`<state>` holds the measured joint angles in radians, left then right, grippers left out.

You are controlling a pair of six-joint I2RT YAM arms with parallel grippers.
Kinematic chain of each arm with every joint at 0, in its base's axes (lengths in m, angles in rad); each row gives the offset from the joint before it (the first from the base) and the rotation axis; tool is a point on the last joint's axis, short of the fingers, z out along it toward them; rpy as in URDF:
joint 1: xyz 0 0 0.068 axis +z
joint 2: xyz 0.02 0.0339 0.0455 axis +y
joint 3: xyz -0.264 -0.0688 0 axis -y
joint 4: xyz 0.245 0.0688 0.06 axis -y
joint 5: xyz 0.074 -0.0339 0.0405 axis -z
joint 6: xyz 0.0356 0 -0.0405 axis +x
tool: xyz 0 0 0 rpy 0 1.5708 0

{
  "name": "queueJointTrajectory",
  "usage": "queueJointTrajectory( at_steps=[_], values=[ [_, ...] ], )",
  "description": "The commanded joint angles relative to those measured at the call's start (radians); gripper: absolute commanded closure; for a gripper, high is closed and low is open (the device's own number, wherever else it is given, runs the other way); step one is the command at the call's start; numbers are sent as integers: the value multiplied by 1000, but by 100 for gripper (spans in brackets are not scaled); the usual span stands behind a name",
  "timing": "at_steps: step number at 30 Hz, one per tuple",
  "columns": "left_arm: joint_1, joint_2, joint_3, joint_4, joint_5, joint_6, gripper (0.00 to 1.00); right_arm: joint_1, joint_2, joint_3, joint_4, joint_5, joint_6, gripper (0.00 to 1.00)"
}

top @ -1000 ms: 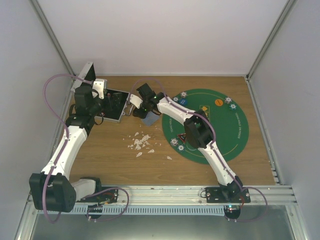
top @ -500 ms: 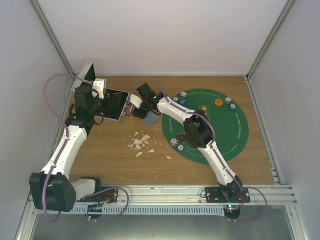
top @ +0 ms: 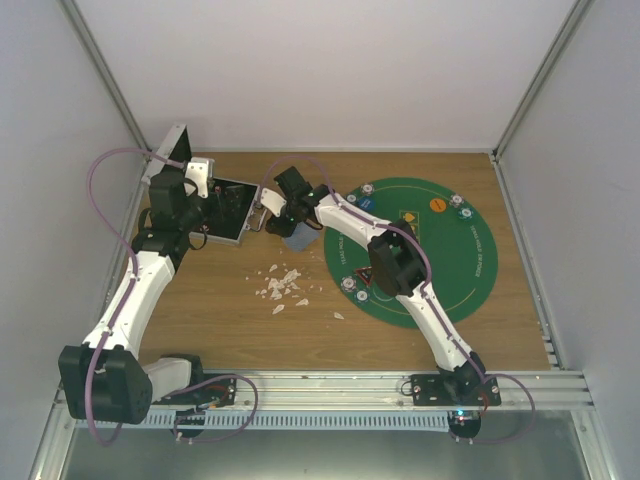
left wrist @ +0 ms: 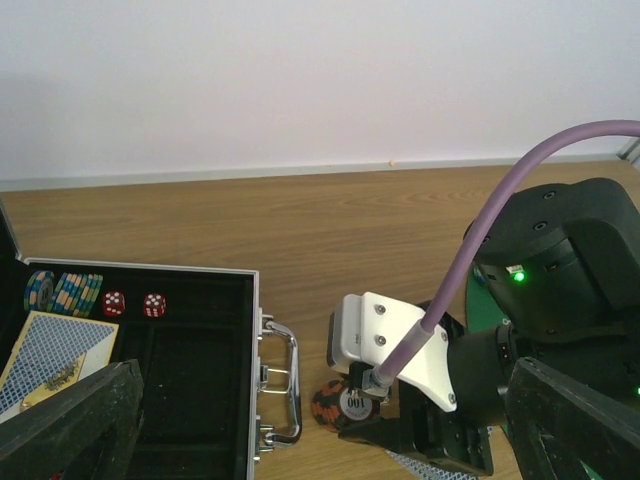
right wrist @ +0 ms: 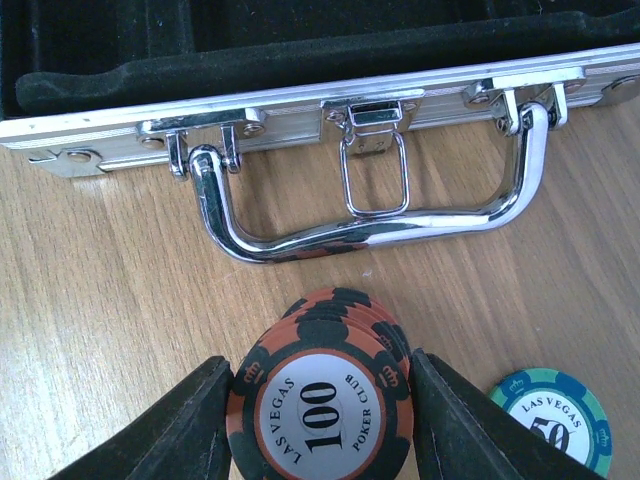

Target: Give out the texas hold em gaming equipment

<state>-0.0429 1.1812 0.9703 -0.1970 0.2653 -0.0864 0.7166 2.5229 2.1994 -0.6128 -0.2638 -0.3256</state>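
Note:
My right gripper moves away from the case next and down onto the mat's edge beside the blue disc. It then releases there, since chip stacks line the mat's edge.
My right gripper is shut on a small stack of orange-black "100" poker chips, held just in front of the chrome handle of the open black case. The same stack shows in the left wrist view. A green "50" chip lies on the wood beside it. My left gripper is open and empty above the case, which holds striped chips, red dice and blue-backed cards. A grey-blue card deck lies by the right gripper.
A round green poker mat lies at the right with chip stacks round its edge and an orange button. White crumbled scraps lie on the wood in front of the case. The case lid stands up at the back left.

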Motion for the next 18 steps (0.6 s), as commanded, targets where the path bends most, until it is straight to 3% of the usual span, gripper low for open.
queueJointTrajectory(
  at_steps=[1, 14, 18],
  values=[
    [8, 5, 5, 49, 6, -3, 1, -8, 43, 33, -8, 4, -6, 52],
    [8, 6, 5, 48, 3, -2, 1, -8, 43, 47, -11, -18, -6, 55],
    [8, 7, 5, 48, 2, -2, 1, -9, 32, 50, -2, -23, 5, 61]
  ],
)
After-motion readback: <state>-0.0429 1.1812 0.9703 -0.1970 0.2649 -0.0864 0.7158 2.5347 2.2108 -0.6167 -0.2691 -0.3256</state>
